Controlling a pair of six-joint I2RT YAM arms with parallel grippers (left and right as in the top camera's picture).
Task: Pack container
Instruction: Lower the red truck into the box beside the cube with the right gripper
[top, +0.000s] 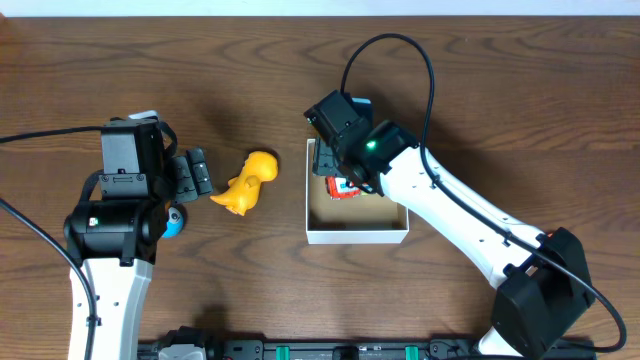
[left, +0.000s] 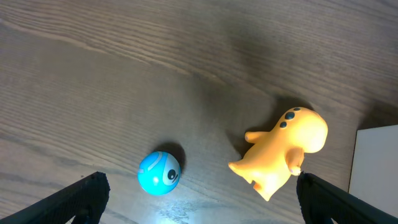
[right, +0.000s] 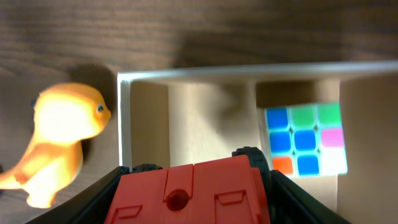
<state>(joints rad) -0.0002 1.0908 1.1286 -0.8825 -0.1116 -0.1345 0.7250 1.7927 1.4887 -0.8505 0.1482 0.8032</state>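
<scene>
The right gripper comes down next into the gap of bare tan bottom between the colour cube (right: 305, 138) and the side of the box and releases the red toy car.
The container (top: 357, 234) is a shallow white-walled box with a tan inside, right of the table's middle; it also shows in the right wrist view (right: 149, 78). My right gripper (right: 193, 193) is shut on a red toy car (right: 193, 190) with black wheels and holds it over the box's left part (top: 345, 187). A colour cube (right: 305, 138) lies inside the box. A yellow dinosaur toy (top: 247, 182) lies left of the box, also in the left wrist view (left: 283, 149). A blue ball (left: 159, 172) lies near it. My left gripper (left: 199, 199) is open above both toys.
The wooden table (top: 480, 90) extends around the box. Black cables (top: 400, 60) run over it at the back and at the left.
</scene>
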